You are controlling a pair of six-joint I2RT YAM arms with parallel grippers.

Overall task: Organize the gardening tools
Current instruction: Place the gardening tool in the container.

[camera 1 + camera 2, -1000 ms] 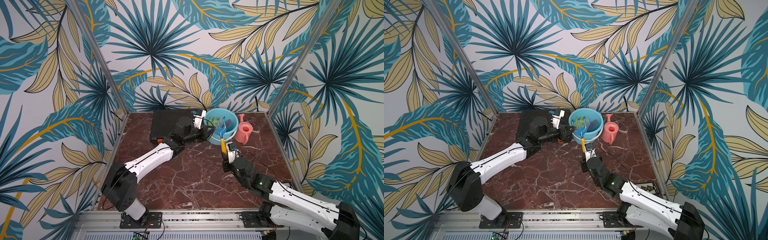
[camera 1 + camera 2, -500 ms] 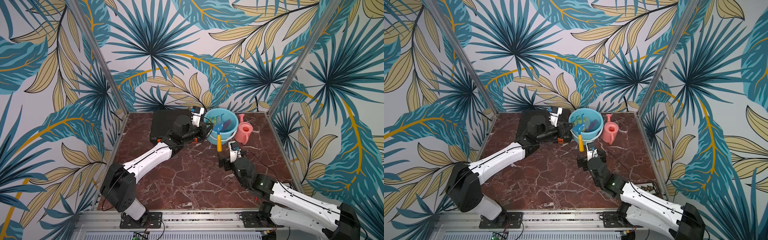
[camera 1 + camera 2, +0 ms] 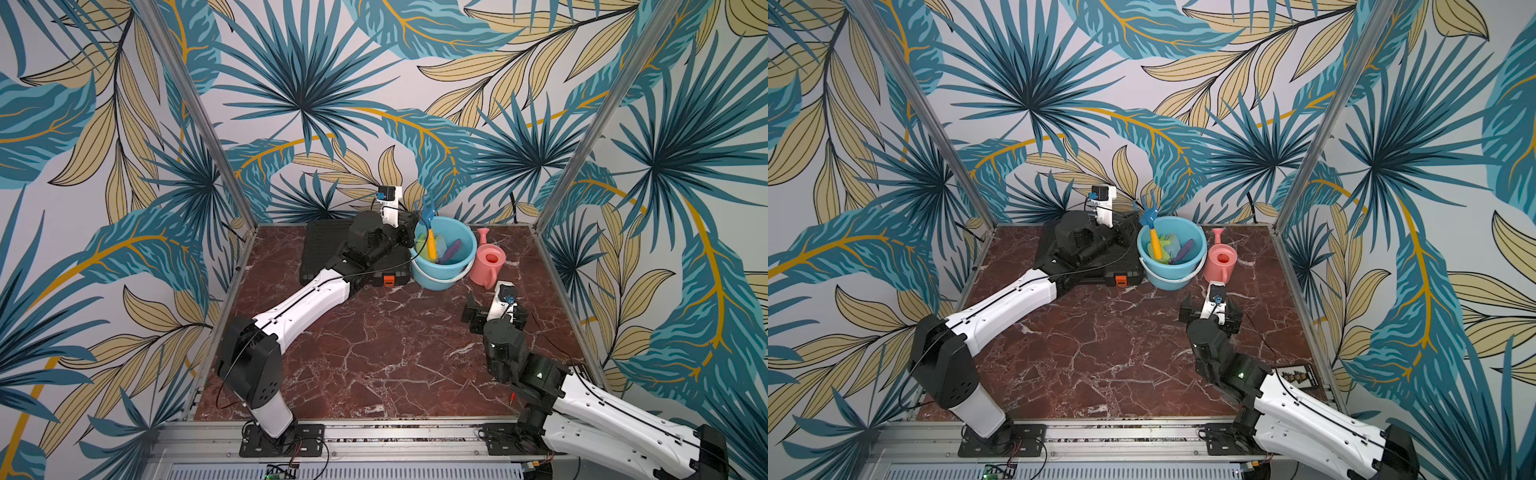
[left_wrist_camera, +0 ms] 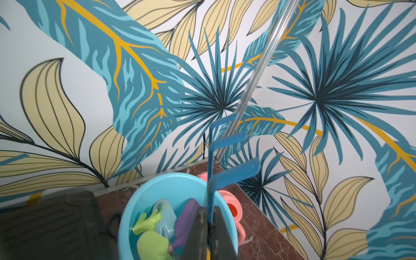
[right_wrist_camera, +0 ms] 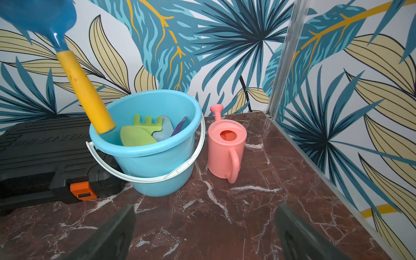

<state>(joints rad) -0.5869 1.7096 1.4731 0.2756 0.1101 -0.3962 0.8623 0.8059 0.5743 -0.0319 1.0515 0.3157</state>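
Observation:
The bucket's opening (image 3: 445, 238) (image 4: 178, 216) is below the robot's left gripper and toward the watering can, so the gripper will next move toward the watering can and down to release the rake's head.
My left gripper (image 3: 417, 226) (image 4: 208, 210) is shut on the neck of the blue fork-rake (image 3: 428, 216) (image 3: 1149, 214) (image 4: 225, 139). The rake is held tines up, and its yellow handle (image 5: 86, 94) hangs over the left side of the blue bucket (image 3: 465, 232) (image 5: 157, 155), its end about at rim level. Inside the bucket lie a green trowel (image 5: 135, 136), a green rake (image 5: 148, 123), a pale blue trowel (image 5: 163, 131) and a purple shovel (image 5: 179, 127). The pink watering can (image 3: 488, 266) (image 5: 225, 146) stands right of the bucket. My right gripper (image 3: 494, 311) (image 5: 206, 209) is open and empty, raised well above the table in front of the can.
A big black case (image 3: 324, 245) (image 5: 33, 146) with an orange latch (image 3: 388, 279) lies left of the bucket, under my left arm. The back wall and the right corner post (image 5: 283, 58) stand close behind the bucket and can. Marble tabletop (image 3: 374, 340) stretches toward the front.
My right gripper let go of the fork-rake's handle, opened wide and drew back toward the right. My left gripper swung the rake upright, bringing its handle over the bucket.

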